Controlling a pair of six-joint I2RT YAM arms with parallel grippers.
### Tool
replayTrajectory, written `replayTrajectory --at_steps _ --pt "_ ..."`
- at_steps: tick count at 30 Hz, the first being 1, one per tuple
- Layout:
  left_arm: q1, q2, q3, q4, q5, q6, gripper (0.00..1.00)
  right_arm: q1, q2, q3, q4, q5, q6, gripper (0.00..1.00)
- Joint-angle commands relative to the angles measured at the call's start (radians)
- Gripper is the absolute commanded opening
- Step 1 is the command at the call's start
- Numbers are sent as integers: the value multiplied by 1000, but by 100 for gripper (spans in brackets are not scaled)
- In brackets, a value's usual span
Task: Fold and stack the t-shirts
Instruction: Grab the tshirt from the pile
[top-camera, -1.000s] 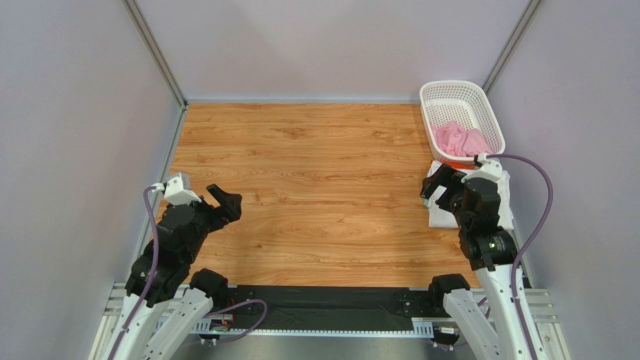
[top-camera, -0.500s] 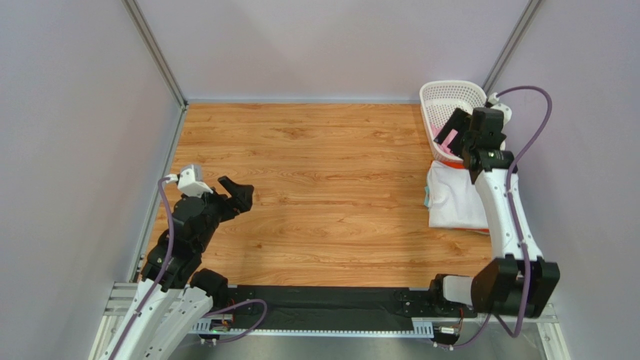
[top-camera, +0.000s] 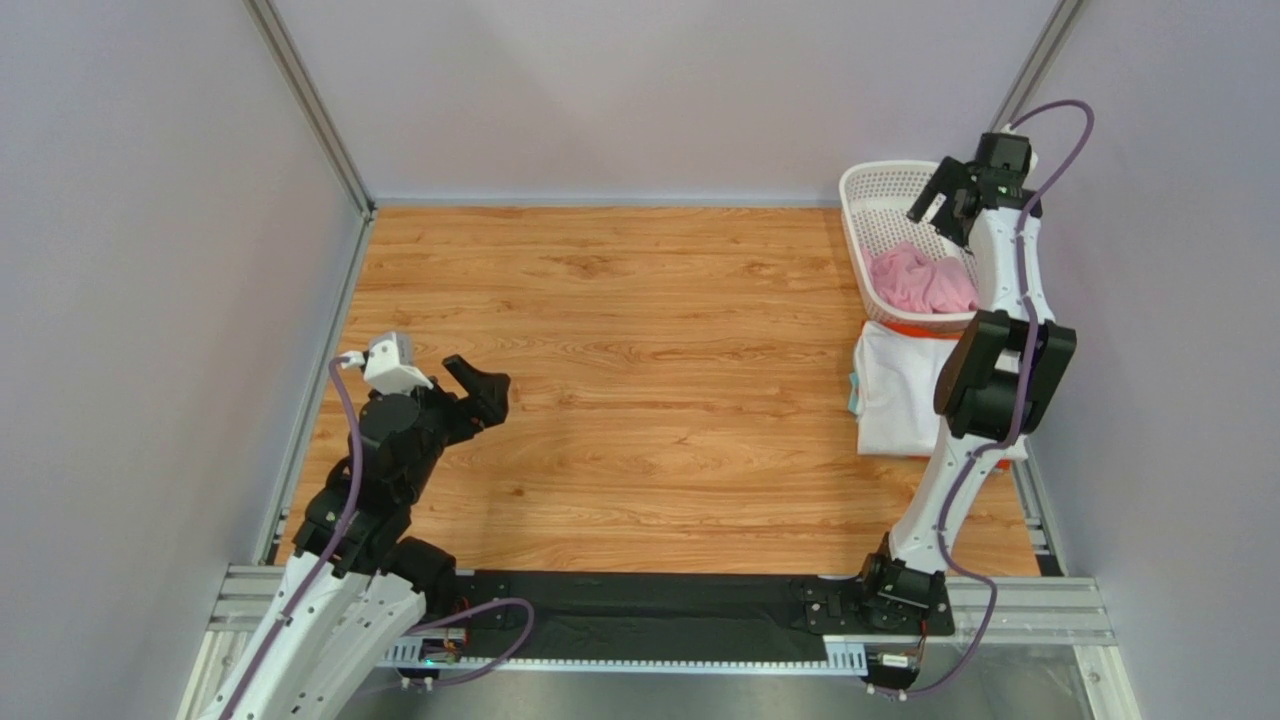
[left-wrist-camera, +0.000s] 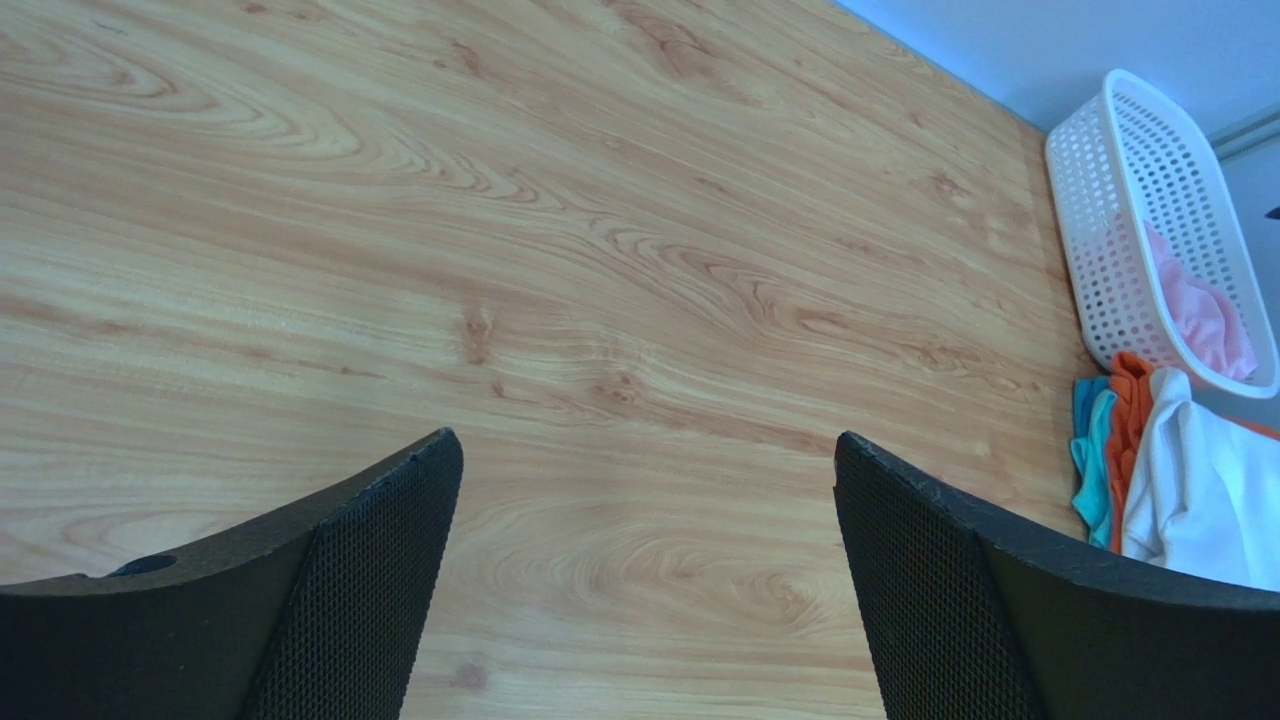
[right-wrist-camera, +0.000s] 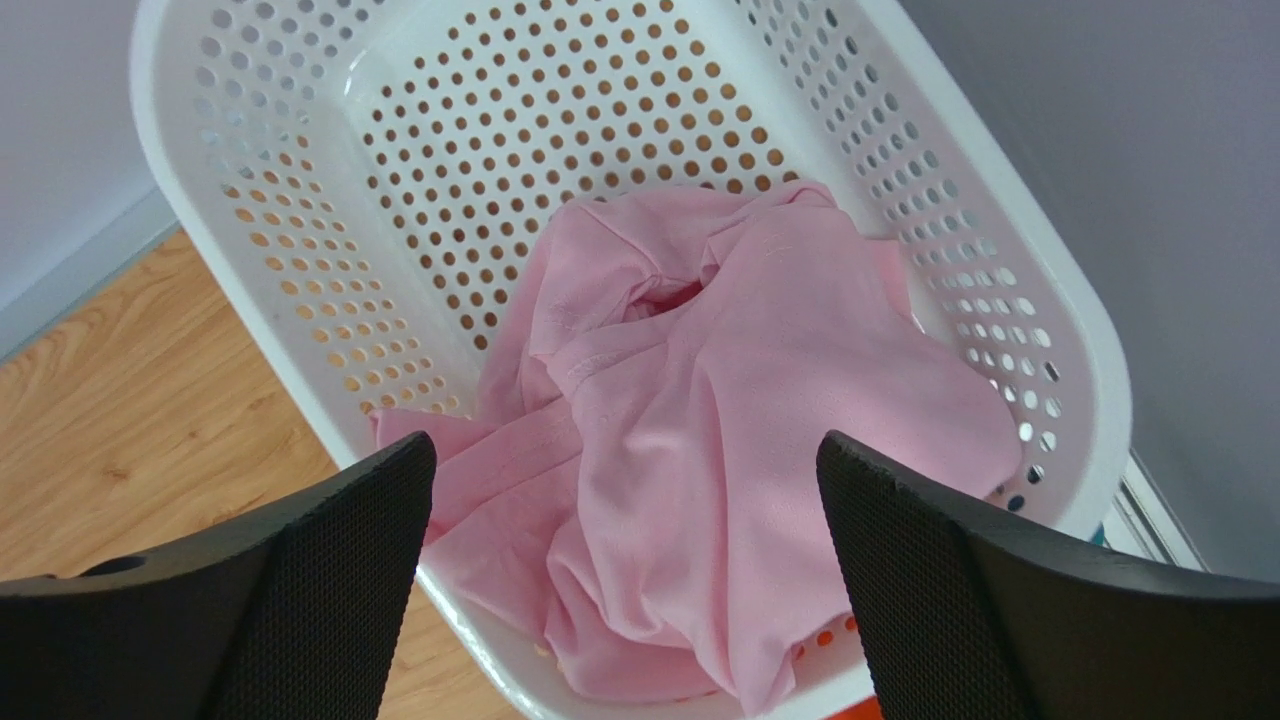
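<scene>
My right gripper is to move down and back into the basket (top-camera: 887, 180) next and close on the middle of the pink t-shirt (top-camera: 920, 281), because the cloth lies bunched there.
A crumpled light pink t-shirt (top-camera: 920, 281) lies in the white perforated basket (top-camera: 887, 180) at the back right; it also shows in the right wrist view (right-wrist-camera: 721, 435). A folded white t-shirt on top of a separate orange cloth lies on the table in front of the basket, and in the left wrist view (left-wrist-camera: 1202, 495). My right gripper (top-camera: 947, 192) hangs open and empty above the basket, over the pink shirt (right-wrist-camera: 624, 495). My left gripper (top-camera: 478, 387) is open and empty above bare wood at the left (left-wrist-camera: 646, 495).
The wooden table (top-camera: 631, 345) is walled by grey panels at the left, back and right. The basket (right-wrist-camera: 271, 225) sits in the back right corner. Teal and orange cloth edges (left-wrist-camera: 1104, 450) show under the white shirt.
My right arm has lifted off the white shirt and swung back and up over the basket. My left gripper has moved a little to the right.
</scene>
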Motion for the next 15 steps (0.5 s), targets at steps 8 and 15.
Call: replayTrajectory --at_steps 8,15 --pt "5 -24 -6 5 -42 -12 100 4 142 12 -136 107 -65 93" --pt "7 -14 -9 3 -34 -21 100 4 140 -9 -140 113 -91 24"
